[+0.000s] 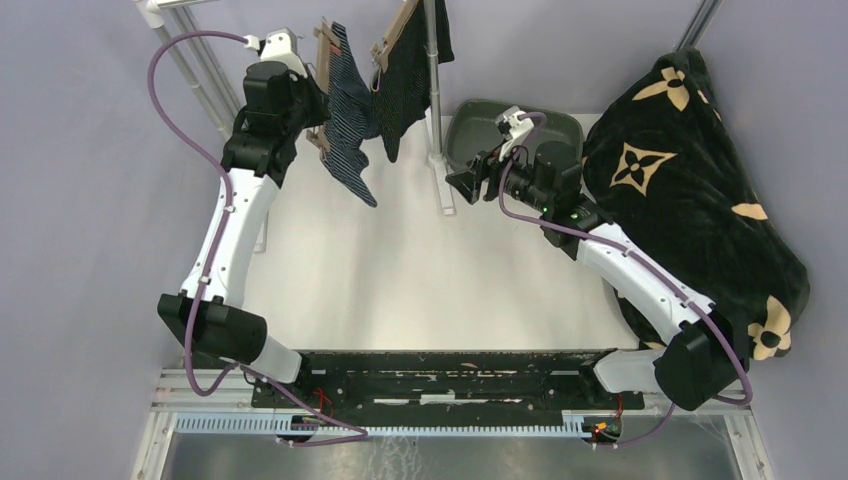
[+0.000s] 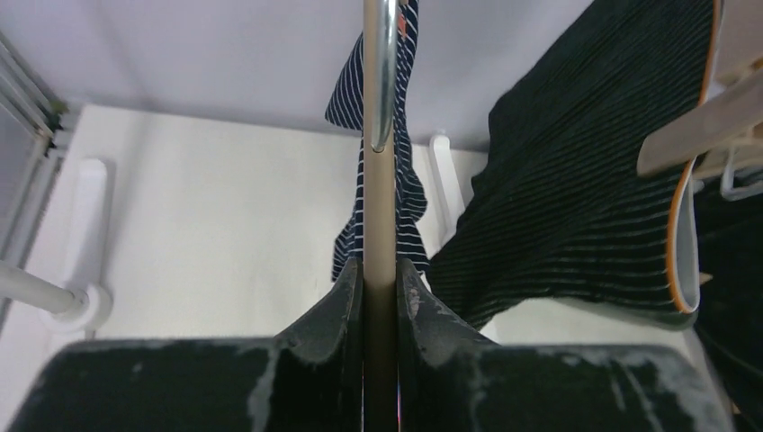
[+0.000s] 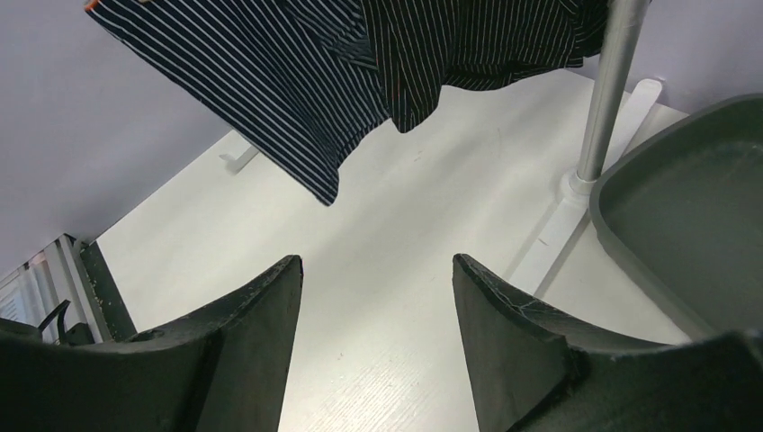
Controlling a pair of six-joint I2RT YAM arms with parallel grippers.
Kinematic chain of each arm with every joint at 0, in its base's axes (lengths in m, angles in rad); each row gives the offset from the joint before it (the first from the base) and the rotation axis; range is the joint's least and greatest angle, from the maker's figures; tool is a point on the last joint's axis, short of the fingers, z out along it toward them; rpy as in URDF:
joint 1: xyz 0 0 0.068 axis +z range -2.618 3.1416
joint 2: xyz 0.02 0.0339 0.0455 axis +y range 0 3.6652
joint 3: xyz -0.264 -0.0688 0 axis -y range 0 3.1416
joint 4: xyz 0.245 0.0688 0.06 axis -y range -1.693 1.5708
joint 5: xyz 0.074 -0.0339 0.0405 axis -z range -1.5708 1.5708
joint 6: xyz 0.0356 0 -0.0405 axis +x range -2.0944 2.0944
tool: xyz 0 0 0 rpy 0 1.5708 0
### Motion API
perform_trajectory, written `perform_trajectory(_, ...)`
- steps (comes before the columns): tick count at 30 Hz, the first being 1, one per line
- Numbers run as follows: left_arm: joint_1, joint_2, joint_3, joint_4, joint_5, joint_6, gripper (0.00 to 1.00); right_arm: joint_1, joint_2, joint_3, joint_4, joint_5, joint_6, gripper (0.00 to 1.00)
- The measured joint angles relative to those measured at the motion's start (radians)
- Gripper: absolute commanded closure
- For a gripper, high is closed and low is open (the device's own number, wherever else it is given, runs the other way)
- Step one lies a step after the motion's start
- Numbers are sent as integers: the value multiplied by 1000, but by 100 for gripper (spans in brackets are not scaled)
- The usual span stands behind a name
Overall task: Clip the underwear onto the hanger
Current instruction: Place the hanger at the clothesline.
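Note:
I will carry the navy underwear's hanger outward and up toward the rack's top bar (image 1: 187, 3) with my left gripper and let it go there, since the navy underwear (image 1: 350, 125) is already clipped on and hanging.
The navy underwear (image 1: 350, 125) with light stripes hangs from a wooden hanger (image 1: 326, 45) under the rack. It also shows in the left wrist view (image 2: 407, 184) and the right wrist view (image 3: 252, 81). The black pinstriped underwear (image 1: 410, 70) hangs beside it from a second wooden hanger (image 1: 395, 40), with a wooden clip (image 2: 711, 126) on its edge. My left gripper (image 2: 379, 270) is shut on the tan hanger bar (image 2: 379, 216), below its metal hook (image 2: 379, 72); in the top view the left gripper (image 1: 310, 108) is raised at the navy garment. My right gripper (image 3: 375, 261) is open and empty, raised well above the table (image 1: 470, 182).
A grey bin (image 1: 470, 125) stands behind the right gripper and shows in the right wrist view (image 3: 693, 207). The rack's metal pole (image 3: 612, 90) rises from a white foot (image 1: 440, 180). A big black blanket with tan flowers (image 1: 690, 200) lies at the right.

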Motion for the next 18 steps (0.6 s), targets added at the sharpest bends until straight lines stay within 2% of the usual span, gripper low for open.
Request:
perform_trajectory(9,7,67,141,27,-98,52,97,-24,-8,73,-64,-19,8,29)
perform_trajectory(18,26,83,147,97,-115,71,97,-26,-65,76,-114,-14,7,29)
